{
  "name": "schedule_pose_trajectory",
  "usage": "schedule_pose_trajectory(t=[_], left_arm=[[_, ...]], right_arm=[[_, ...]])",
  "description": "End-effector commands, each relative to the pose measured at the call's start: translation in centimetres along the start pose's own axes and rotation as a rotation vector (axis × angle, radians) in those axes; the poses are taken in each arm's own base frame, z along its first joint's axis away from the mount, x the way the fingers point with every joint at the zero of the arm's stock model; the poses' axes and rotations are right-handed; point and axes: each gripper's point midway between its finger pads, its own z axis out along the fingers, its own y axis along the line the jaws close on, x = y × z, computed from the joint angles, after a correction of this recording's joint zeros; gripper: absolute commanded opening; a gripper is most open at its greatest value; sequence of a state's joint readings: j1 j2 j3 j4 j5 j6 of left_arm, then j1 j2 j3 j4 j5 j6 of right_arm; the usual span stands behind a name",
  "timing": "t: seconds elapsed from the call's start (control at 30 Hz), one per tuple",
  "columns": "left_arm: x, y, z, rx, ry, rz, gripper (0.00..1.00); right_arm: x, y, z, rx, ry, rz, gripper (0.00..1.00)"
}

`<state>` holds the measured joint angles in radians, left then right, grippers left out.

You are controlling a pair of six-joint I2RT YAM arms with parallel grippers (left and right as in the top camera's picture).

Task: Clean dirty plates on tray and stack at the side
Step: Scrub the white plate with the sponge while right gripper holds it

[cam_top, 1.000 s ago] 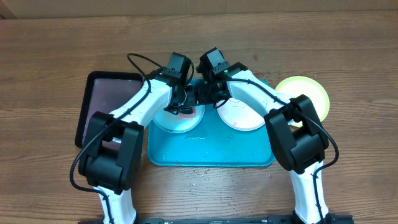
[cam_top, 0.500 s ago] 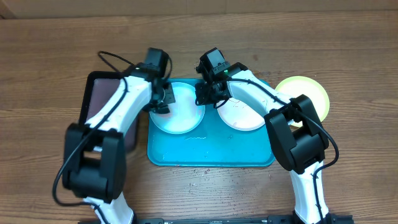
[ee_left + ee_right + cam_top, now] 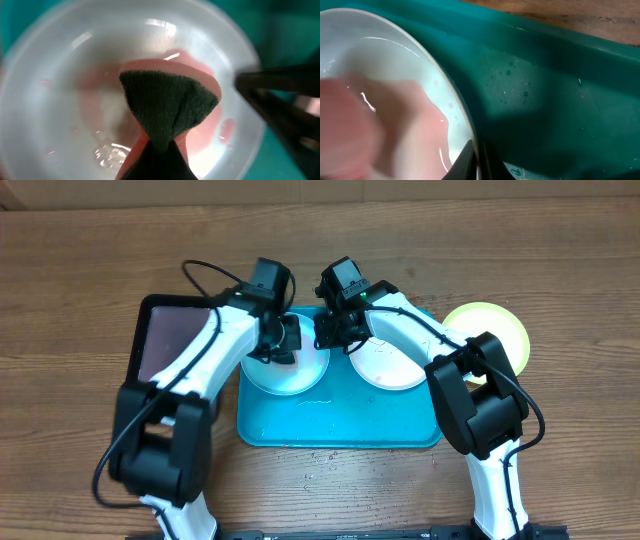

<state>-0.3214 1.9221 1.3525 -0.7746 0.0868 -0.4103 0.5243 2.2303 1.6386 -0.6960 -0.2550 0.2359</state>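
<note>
I should lift my left gripper from the light blue plate, move it over the dark black-rimmed tray (image 3: pixel 173 343) and lower it there, where the bottom of that tray is clear.
The light blue plate (image 3: pixel 295 380) lies at the left of the teal tray (image 3: pixel 340 425), beside the white plate (image 3: pixel 395 370). The yellow-green plate (image 3: pixel 505 330) rests on the table right of the tray. My left gripper (image 3: pixel 278 345) is shut on a pink sponge (image 3: pixel 167 97) with a dark green pad. It presses the sponge onto the light blue plate (image 3: pixel 50 100), where pink smears and wet spots show. My right gripper (image 3: pixel 476 155) is shut on that plate's right rim (image 3: pixel 462 107), one finger inside and one outside.
A dark black-rimmed tray (image 3: pixel 165 340) sits on the wooden table left of the teal tray. Water droplets dot the teal tray floor (image 3: pixel 545 100) and the table in front of it. Both arms meet over the back of the tray.
My left gripper swept the sponge left toward the plate's left edge, then back right toward its middle. The right gripper kept its pinch on the rim without moving.
</note>
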Motion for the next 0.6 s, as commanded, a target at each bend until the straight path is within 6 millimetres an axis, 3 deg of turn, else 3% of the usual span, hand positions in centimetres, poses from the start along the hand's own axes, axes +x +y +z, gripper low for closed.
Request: schedule_pose_trajectory(t=[0.0,0.1,0.23,0.57], left_arm=[[1.3,0.6,2.3,-0.029,0.07,0.032,0.04],[1.1,2.4,2.5,-0.107,0.066,0.017,0.04],[0.0,4.4,1.0,-0.158,0.023,-0.016,0.04],[-2.2,6.0,-6.3,-0.112,-0.13,-0.058,0.04]], right_arm=[[0.1,0.1,0.5,0.003,0.008,0.007,0.06],[0.2,0.0,0.5,0.004,0.013,0.008,0.06],[0.2,0.0,0.5,0.005,0.014,0.008,0.06],[0.3,0.0,0.5,0.007,0.017,0.028,0.06]])
